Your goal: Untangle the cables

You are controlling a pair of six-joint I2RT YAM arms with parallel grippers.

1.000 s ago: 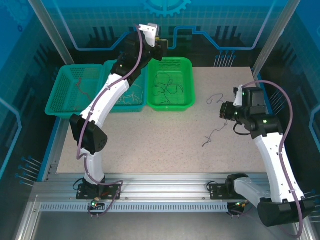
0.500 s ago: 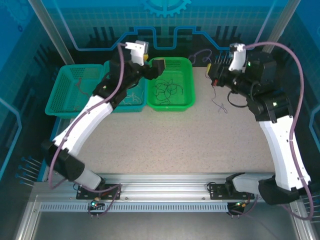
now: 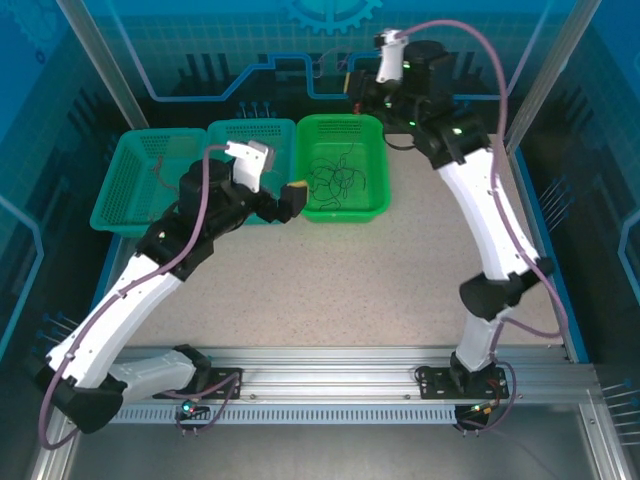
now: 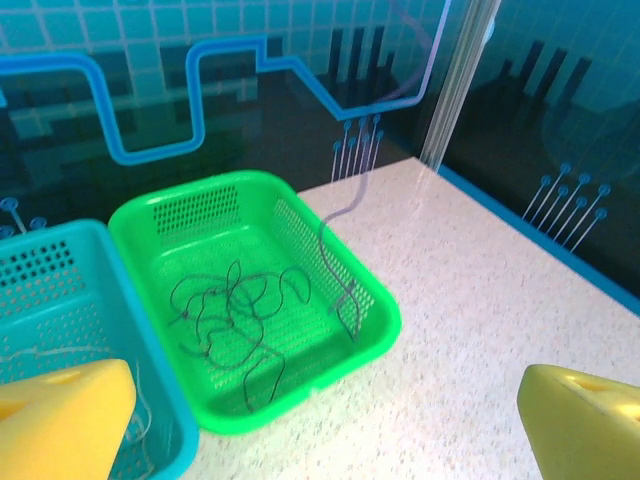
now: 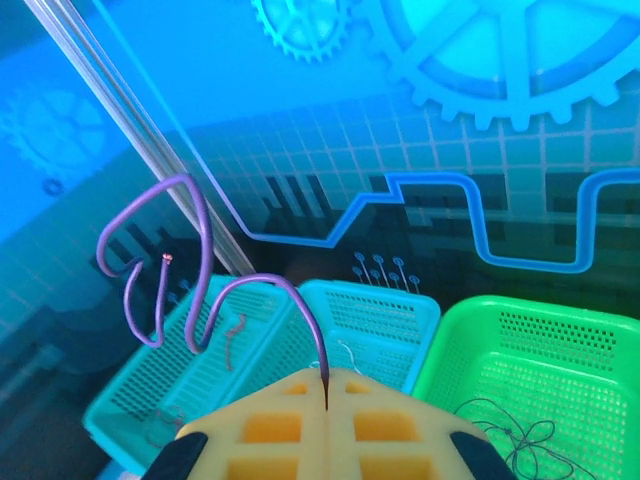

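The green basket (image 3: 376, 160) lies below, so next my raised right gripper needs to go down, tipping its fingers down toward the dark cables, and release the purple cable there.
Dark cables (image 3: 336, 180) lie tangled in the green basket (image 3: 376, 160). My right gripper (image 3: 348, 82) is raised high behind that basket. In the right wrist view the right gripper (image 5: 327, 385) is shut on a thin purple cable (image 5: 200, 262) that curls up to the left. In the left wrist view that purple cable (image 4: 336, 250) hangs down over the right side of the green basket (image 4: 385, 322), next to the dark cables (image 4: 228, 312). My left gripper (image 3: 293, 200) is just in front of the baskets, open and holding nothing, its yellow fingertips (image 4: 60, 425) spread wide.
A blue basket (image 3: 250, 130) with whitish cables (image 5: 345, 355) stands left of the green one. A teal basket (image 3: 125, 190) with red cables (image 5: 235, 340) is at the far left. The speckled table (image 3: 380, 280) stretches in front, with blue walls round it.
My right arm swung up from the table's right side to behind the green basket, carrying the purple cable. My left gripper drew back from the baskets, lowered and opened.
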